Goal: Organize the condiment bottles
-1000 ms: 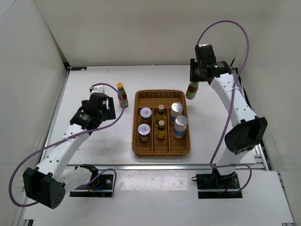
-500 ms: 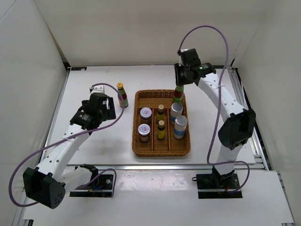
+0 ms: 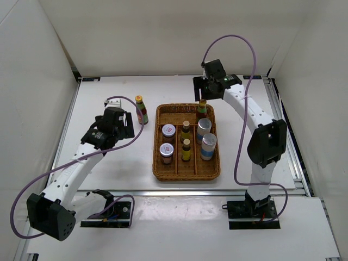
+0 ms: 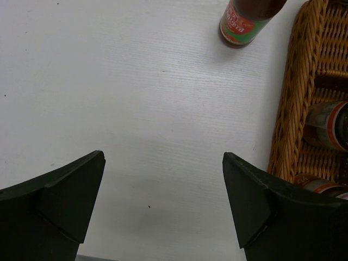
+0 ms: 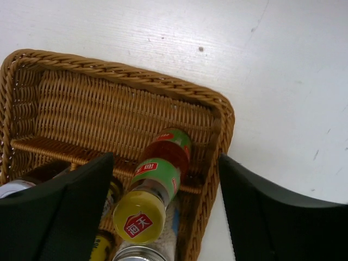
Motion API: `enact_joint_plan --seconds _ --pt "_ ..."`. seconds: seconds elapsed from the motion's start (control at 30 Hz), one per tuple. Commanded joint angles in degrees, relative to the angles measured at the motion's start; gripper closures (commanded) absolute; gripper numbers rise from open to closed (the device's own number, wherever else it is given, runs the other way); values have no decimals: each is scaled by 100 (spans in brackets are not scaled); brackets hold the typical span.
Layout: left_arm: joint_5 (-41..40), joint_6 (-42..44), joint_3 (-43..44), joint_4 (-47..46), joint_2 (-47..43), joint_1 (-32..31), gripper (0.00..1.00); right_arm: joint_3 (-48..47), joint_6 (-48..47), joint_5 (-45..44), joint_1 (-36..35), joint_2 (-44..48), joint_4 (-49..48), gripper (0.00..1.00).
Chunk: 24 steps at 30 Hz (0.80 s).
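The second tall bottle stands outside the tray (image 3: 187, 176), so my left gripper will move outward and to the right in the top view and close around that bottle's neck (image 3: 140, 104).
A tall red-green bottle (image 3: 202, 109) (image 5: 160, 174) with a yellow cap stands in the far right corner of the wicker tray (image 3: 187, 176). My right gripper (image 3: 204, 95) (image 5: 166, 163) hangs open above it, a finger on each side with a gap to the glass. A second tall bottle (image 3: 141, 109) (image 4: 247, 19) stands on the table left of the tray. My left gripper (image 3: 129, 126) (image 4: 163, 163) is open and empty, just short of that bottle. In the tray stand two white-lidded jars (image 3: 168, 131), two small brown bottles (image 3: 186, 128) and two silver-lidded shakers (image 3: 205, 126).
The tray rim (image 5: 114, 70) (image 4: 293, 81) rises beside both grippers. White walls close the table on the left, back and right. Bare white tabletop (image 3: 109, 163) lies to the left of the tray and behind it.
My right arm carried the tall bottle from the table right of the tray leftward into the tray's far right corner, and its jaws have opened off it. The left arm has not moved.
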State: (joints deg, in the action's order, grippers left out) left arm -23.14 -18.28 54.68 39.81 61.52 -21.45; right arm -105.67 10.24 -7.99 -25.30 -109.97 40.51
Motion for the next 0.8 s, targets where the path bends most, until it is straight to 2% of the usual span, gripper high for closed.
enact_joint_plan --seconds 0.0,0.13,0.37,0.47,0.63,0.77 --pt "239 -96 331 -132 114 36 0 -532 31 -54 -10 275 -44 17" --pt "406 -167 1228 -132 579 36 0 -771 31 -106 -10 485 141 0" --pt "705 -106 3153 -184 2407 36 0 -929 83 113 -10 1144 370 0" --pt "871 -44 3776 -184 3189 88 0 -561 83 297 -10 1566 422 0" --pt "1066 -44 4305 -184 4165 272 0 -42 31 500 -10 2269 422 0" --pt "1066 -44 4437 -184 4518 431 0 370 -83 421 -10 2734 475 0"
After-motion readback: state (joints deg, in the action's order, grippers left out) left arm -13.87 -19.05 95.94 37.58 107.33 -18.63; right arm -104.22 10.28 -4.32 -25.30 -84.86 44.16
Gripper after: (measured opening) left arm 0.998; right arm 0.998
